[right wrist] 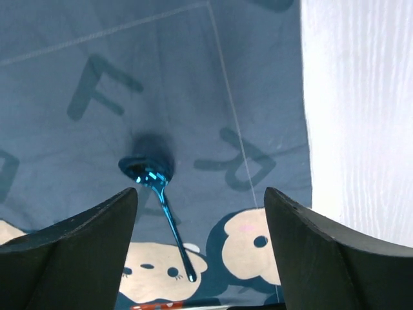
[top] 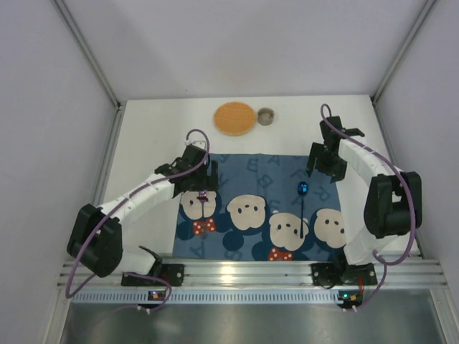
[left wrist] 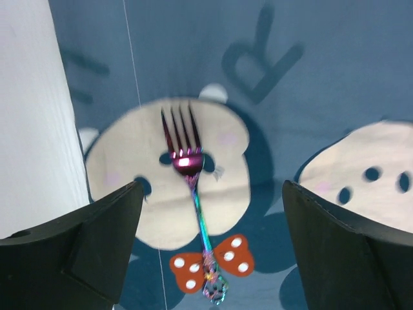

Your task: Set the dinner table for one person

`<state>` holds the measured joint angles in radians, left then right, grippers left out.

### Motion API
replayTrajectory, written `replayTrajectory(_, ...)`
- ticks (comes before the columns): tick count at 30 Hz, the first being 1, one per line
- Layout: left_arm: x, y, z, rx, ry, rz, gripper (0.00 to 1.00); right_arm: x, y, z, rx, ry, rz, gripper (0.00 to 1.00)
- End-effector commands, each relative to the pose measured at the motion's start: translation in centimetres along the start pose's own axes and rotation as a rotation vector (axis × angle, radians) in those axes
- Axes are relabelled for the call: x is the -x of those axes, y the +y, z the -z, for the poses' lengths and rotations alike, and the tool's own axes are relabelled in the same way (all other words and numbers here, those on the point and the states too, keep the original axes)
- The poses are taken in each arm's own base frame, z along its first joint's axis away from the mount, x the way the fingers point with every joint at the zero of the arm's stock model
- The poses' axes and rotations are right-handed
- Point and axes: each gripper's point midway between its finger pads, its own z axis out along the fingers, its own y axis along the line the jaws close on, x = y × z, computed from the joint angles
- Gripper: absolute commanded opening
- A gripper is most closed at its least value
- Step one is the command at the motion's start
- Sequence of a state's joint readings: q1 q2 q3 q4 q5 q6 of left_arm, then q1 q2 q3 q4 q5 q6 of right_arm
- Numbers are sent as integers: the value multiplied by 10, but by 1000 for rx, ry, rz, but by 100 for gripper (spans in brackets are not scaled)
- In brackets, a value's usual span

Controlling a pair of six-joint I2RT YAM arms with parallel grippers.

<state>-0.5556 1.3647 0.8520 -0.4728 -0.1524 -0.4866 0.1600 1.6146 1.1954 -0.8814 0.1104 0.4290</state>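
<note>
The plate stands off the mat, so next I should bring my left gripper outward beyond the mat and down onto the woven plate's rim opposite the cup.
The white dinner table carries a dark blue cartoon-mouse placemat. An iridescent purple fork lies on the mat's left part, tines away from me; it also shows in the top view. A shiny blue spoon lies on the mat's right part, also seen from above. My left gripper is open and empty above the fork, its jaws either side of the handle. My right gripper is open and empty above the mat, to the right of the spoon.
A round orange-brown woven plate and a small grey cup stand at the back of the table, beyond the mat. White walls close in the table on three sides. Bare table shows left of the mat and right of it.
</note>
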Motion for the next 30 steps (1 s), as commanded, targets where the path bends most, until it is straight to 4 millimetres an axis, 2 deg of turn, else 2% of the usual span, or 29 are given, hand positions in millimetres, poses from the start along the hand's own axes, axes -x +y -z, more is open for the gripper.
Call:
replayTrajectory(1,68,-1,8,19,-132,-21,95,37,-5,-2,0,-57,-60,75)
replayTrajectory(3,83,3,-2,14,-134,-15,93,46,-6,-13,-6,-38,-74,43)
replayTrajectory(4,99,7,-5,-3,-144,0,93,48,-5,-17,-8,-29,-73,28)
replayTrajectory(5,98,11,-21,1,-110,6,92,49,-3,-22,-9,-18,-73,7)
replayTrajectory(6,102,15,-29,-2,-101,16,90,50,-1,-32,-16,6,-73,0)
replayTrajectory(7,110,21,-44,-5,-90,33,90,49,-1,-37,-18,19,-73,0)
replayTrajectory(8,112,24,-52,-5,-80,43,89,45,1,-48,-22,51,-75,0)
replayTrajectory(10,114,31,-73,2,-40,55,86,47,4,-56,-21,65,-78,0)
replayTrajectory(16,104,42,-111,21,40,70,83,55,18,-81,3,112,-81,0)
replayTrajectory(18,100,46,-117,28,52,84,83,61,22,-88,12,118,-78,0)
replayTrajectory(24,96,84,-130,83,92,144,82,72,23,-105,-26,143,-68,0)
replayTrajectory(27,108,107,-132,107,79,167,81,71,21,-108,-46,156,-71,0)
replayTrajectory(29,110,110,-138,88,91,170,81,69,21,-112,-48,165,-74,0)
replayTrajectory(30,120,116,-139,93,75,170,81,70,21,-113,-49,167,-74,0)
